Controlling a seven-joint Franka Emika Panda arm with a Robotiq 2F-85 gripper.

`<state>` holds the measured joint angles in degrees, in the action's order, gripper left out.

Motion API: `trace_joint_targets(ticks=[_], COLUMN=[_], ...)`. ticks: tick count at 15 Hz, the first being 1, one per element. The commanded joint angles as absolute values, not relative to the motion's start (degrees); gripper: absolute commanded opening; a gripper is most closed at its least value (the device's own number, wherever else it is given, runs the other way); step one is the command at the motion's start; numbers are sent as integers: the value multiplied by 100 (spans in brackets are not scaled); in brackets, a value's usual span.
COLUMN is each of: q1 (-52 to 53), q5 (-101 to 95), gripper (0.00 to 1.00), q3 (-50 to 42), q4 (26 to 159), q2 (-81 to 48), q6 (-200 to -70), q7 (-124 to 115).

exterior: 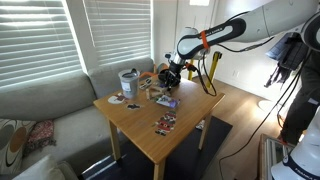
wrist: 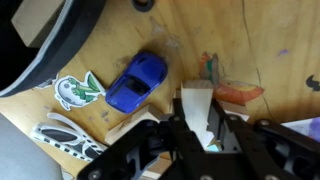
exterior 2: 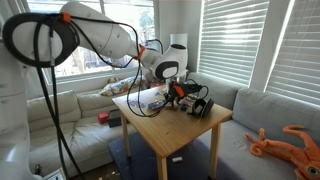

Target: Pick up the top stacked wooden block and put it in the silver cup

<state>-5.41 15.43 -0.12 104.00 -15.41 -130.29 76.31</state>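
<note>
The silver cup is standing upright, so my gripper should next lift the light wooden block up from the clutter, carry it across over the silver cup's opening and let it go.
In the wrist view a pale wooden block [wrist: 197,100] sits between my gripper's [wrist: 203,122] two black fingers, which press on its sides. Whether it still rests on another block is hidden by the fingers. In an exterior view the gripper [exterior: 170,78] is low over the clutter at the far part of the wooden table [exterior: 190,125]. The silver cup [exterior: 128,81] stands upright a short way to the left of it, near the table's far left corner. In an exterior view the gripper [exterior 2: 178,92] hangs over the same clutter.
A blue toy car [wrist: 137,82] lies just beside the block. A low black bowl's rim [wrist: 70,45] curves past it, with stickers [wrist: 75,92] below. An orange piece [wrist: 238,93] lies on the block's other side. More stickers [exterior: 165,124] lie near the table's front. A sofa [exterior: 40,105] borders the table.
</note>
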Motion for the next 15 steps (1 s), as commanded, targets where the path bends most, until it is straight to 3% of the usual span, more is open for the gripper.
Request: trace_joint_targets(ticks=[1, 8, 9, 13, 14, 15], q1=[-692, -724, -584, -530, -501, -428], q5=[1783, 3797, 3382, 3610, 3706, 3875], gripper=[7, 7, 29, 29, 7, 7], q3=[133, 301, 198, 135, 159, 205], q4=[10458, 10138, 10164, 10120, 10302, 10420], q2=[-1404, -295, -635, -243, -207, -236], q6=[-13064, -11954, -12338, -12013, -12473, -13004], q7=[7734, 8107, 8027, 8022, 7919, 7808])
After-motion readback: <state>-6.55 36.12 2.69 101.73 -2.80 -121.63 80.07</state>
